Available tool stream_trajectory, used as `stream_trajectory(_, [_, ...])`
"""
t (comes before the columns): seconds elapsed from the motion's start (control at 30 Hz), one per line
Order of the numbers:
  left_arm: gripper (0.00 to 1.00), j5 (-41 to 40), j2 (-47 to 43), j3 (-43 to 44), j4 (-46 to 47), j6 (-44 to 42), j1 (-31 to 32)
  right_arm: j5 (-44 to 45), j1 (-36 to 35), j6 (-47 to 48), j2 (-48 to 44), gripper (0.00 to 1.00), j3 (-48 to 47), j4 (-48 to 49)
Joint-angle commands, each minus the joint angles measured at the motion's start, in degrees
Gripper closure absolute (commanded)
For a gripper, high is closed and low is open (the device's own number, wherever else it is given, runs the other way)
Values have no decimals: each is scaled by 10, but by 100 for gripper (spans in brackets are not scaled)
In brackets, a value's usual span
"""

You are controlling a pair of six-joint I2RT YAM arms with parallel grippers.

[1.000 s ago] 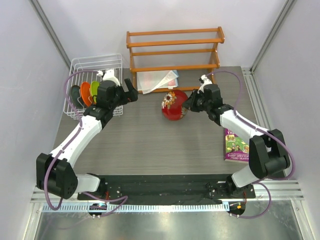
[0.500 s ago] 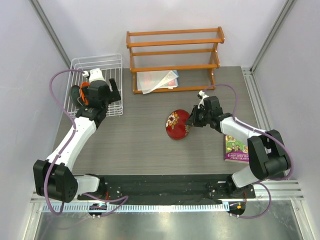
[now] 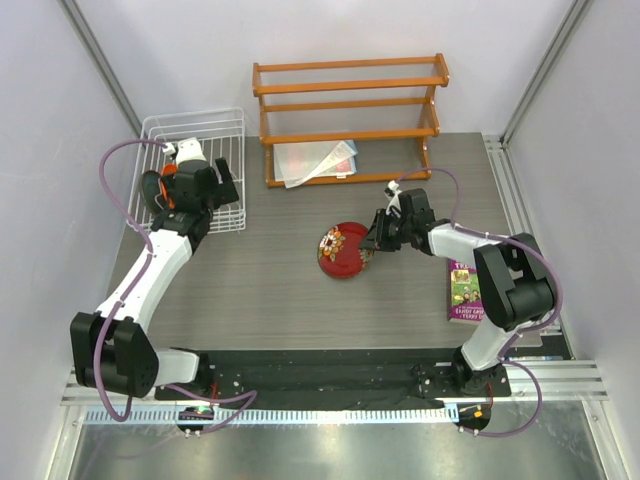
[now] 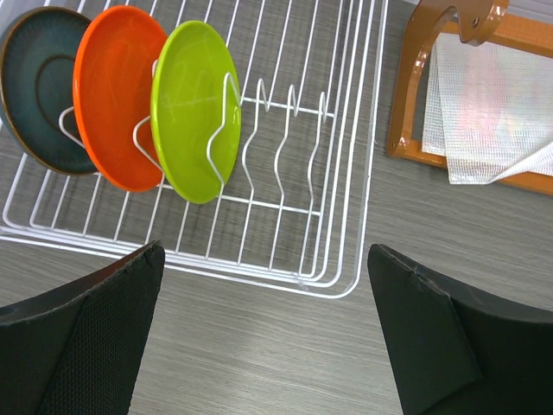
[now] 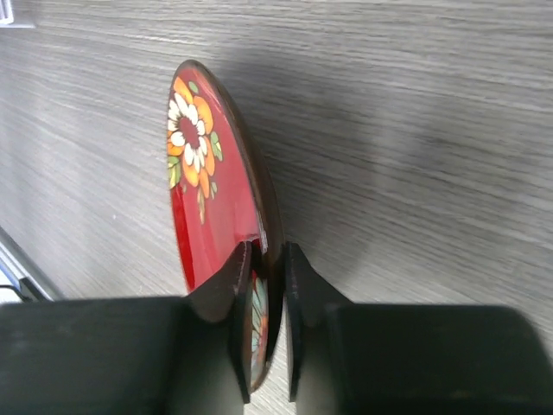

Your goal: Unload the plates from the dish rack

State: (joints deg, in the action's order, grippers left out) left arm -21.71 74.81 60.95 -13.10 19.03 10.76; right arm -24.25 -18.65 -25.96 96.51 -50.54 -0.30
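Next, my left gripper will descend to its left in the top view, toward the lime green plate's rim below, since empty wires of the rack adjoin it.
The white wire dish rack stands at the back left; it also shows in the left wrist view. In it stand the lime green plate, the orange plate and the dark teal plate, upright between the prongs. My left gripper is open and empty, over the rack's near right corner. My right gripper is shut on the rim of the dark red floral plate, holding it low over the table's middle.
An orange wooden three-tier shelf stands at the back, with a folded white woven cloth under it. A book lies at the right beside my right arm.
My right gripper has carried the red plate down and left toward the table middle, tilting it flatter. My left gripper has swung left to the rack.
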Motion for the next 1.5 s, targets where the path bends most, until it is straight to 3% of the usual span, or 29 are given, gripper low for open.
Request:
stream_trajectory(0.0, [1, 5, -6, 20, 12, -1, -2, 105, -8, 26, 41, 82, -9, -61])
stream_trajectory(0.27, [1, 9, -9, 22, 12, -7, -2, 176, -8, 21, 67, 73, -10, -81])
stream_trajectory(0.43, [1, 5, -12, 24, 8, -10, -2, 206, -8, 15, 87, 72, -8, -79])
stream_trajectory(0.63, [0, 3, -14, 24, 8, -14, -3, 228, -8, 10, 98, 57, -9, -74])
stream_trajectory(0.73, [0, 6, -13, 23, 8, -13, -3, 228, -8, 11, 98, 57, -9, -74])
stream_trajectory(0.9, [0, 3, -9, 26, 6, -13, -3, 230, -8, 6, 94, 47, -4, -74])
stream_trajectory(1.1, [1, -5, -1, 29, 6, -15, -5, 240, -8, -1, 69, 41, 1, -82])
stream_trajectory(1.2, [0, -27, 11, 31, 11, -19, -9, 287, -9, 4, 48, 38, 0, -95])
stream_trajectory(1.47, [0, -40, 75, 52, 29, -18, -54, 318, -9, 15, -47, 38, 0, -117])
